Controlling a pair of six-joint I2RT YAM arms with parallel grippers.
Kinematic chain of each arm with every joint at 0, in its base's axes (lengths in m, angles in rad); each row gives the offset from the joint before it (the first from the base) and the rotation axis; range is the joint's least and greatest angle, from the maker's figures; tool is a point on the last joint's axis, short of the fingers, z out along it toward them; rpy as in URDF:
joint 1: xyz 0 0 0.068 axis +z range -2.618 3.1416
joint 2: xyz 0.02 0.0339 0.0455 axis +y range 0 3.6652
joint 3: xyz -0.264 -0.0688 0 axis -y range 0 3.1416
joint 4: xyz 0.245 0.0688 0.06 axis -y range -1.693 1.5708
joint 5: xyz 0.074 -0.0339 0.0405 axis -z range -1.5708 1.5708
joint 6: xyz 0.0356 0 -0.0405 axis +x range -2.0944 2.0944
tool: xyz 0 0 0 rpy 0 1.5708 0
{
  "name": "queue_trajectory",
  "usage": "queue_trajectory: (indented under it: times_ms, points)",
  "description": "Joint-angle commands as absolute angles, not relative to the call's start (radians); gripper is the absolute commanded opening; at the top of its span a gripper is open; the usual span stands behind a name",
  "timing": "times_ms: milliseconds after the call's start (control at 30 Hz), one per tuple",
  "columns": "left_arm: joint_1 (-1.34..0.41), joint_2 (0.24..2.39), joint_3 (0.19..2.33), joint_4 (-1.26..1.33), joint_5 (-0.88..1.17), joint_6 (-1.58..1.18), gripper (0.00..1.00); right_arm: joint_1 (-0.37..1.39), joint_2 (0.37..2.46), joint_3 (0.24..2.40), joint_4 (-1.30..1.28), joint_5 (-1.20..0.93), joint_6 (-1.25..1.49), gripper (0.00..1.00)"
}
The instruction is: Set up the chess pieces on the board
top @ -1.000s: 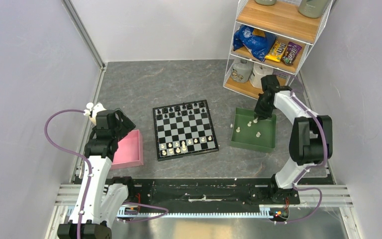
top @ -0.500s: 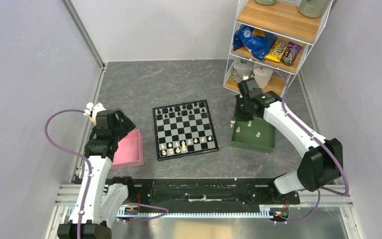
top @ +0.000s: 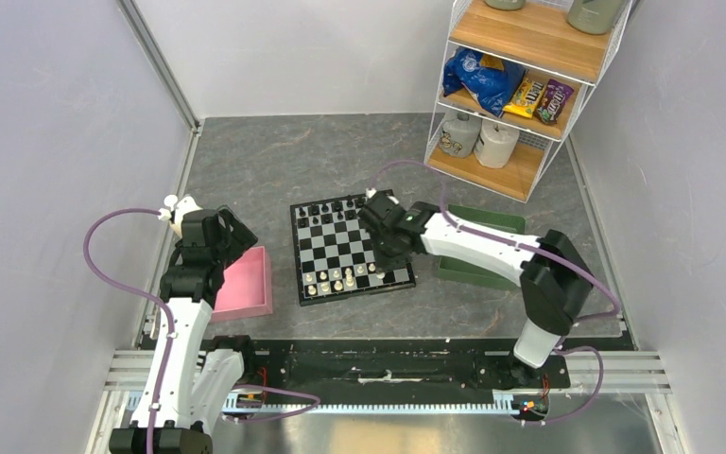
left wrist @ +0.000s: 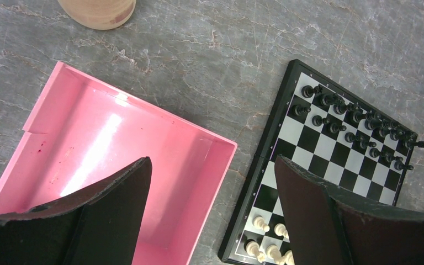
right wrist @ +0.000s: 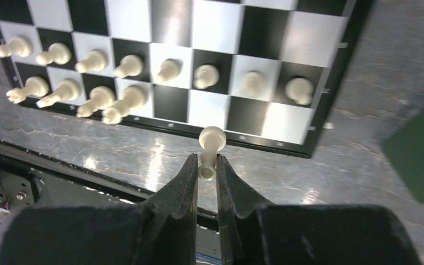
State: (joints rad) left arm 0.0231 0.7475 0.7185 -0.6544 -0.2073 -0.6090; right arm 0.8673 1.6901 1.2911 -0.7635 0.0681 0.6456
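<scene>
My right gripper goes down and to the left in the top view next, since the empty black square [top: 363,282] [right wrist: 171,104] beside the nearest row's pieces lies below it.
The board [top: 336,248] lies mid-table, black pieces [top: 340,210] along its far rows and cream-white pieces [top: 345,279] along its near rows. My right gripper [right wrist: 205,165] is shut on a cream-white piece [right wrist: 210,150], held just above the board's near right edge [right wrist: 254,144]. In the top view the right gripper [top: 384,253] hangs over the board's right side. White pieces [right wrist: 127,66] fill the second row and the left half of the nearest row in the right wrist view. My left gripper [left wrist: 212,182] is open and empty above the pink tray's [left wrist: 105,149] right rim, left of the board [left wrist: 331,160].
A green tray [top: 461,267] lies right of the board, mostly hidden by my right arm. A wire shelf [top: 515,85] with snack bags and cups stands at the back right. A wooden cup base [left wrist: 96,11] stands beyond the pink tray [top: 246,282].
My right arm has swung left from the green tray to over the board's right side, carrying a white piece. The left arm has not moved.
</scene>
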Motion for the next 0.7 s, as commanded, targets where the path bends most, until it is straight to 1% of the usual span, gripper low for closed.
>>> queue_trajectory:
  times_ms: [0, 167, 667]
  points:
    - [0.026, 0.738, 0.716, -0.624, -0.205, -0.589, 0.89, 0.944, 1.762, 1.379, -0.718, 0.106, 0.678, 0.15]
    - [0.026, 0.738, 0.718, -0.627, -0.204, -0.586, 0.89, 1.003, 1.838, 1.427, -0.716, 0.131, 0.675, 0.15]
    - [0.026, 0.738, 0.718, -0.629, -0.203, -0.588, 0.89, 1.006, 1.906, 1.460, -0.709, 0.161, 0.640, 0.16]
